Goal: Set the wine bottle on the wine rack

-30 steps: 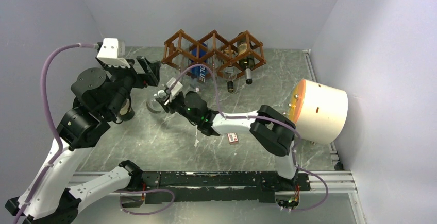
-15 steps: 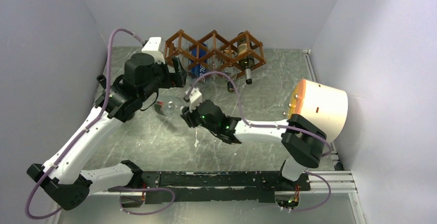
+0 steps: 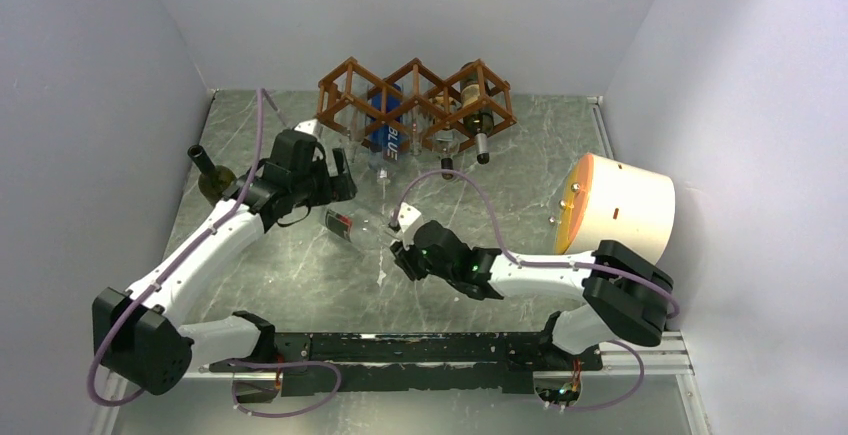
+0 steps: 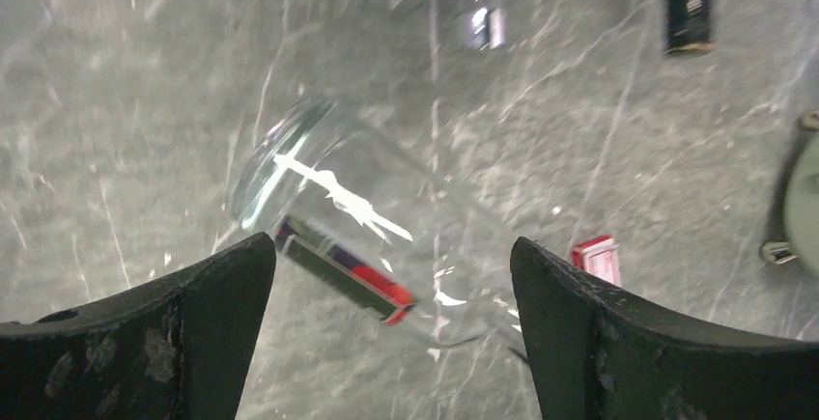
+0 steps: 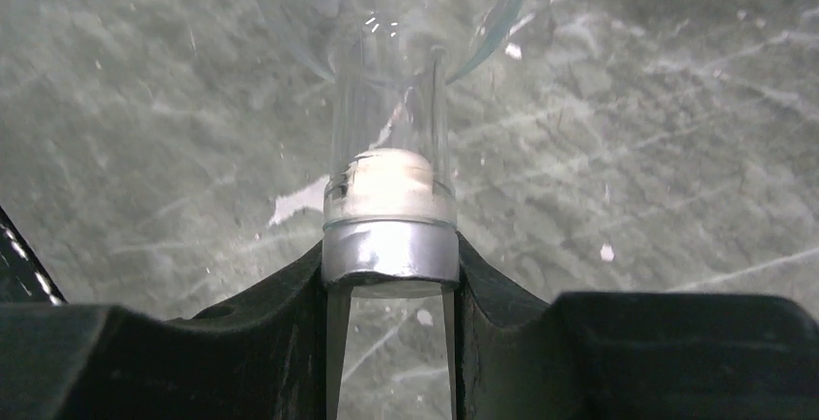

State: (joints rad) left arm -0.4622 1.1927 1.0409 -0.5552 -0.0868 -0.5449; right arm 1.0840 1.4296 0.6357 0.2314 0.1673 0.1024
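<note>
The fingers of the robot's right gripper pinch only the very tip of the neck, so the gripper should next go down toward the tabletop beneath the clear bottle (image 3: 350,227) (image 5: 393,116) and let go of the neck there.
A clear glass wine bottle (image 3: 350,227) with a red and green label lies nearly level, low over the table's middle. My right gripper (image 3: 400,248) is shut on its silver-capped neck (image 5: 389,140), one finger on each side of the cap. My left gripper (image 3: 338,181) hangs open just above the bottle's body (image 4: 338,198) without touching it; its wide-apart fingers (image 4: 579,323) frame the label. The reddish-brown wine rack (image 3: 345,90) stands at the back centre.
The rack holds a blue bottle (image 3: 388,120) and dark bottles (image 3: 478,127) with necks pointing forward. A green bottle (image 3: 210,177) stands at the left wall. A large white drum (image 3: 620,217) sits at the right. A small red box (image 4: 599,258) lies near the clear bottle.
My right gripper has drawn the clear bottle rightward and nearer. My left arm has swung in from the left and come down over the bottle's body, uncovering the green bottle.
</note>
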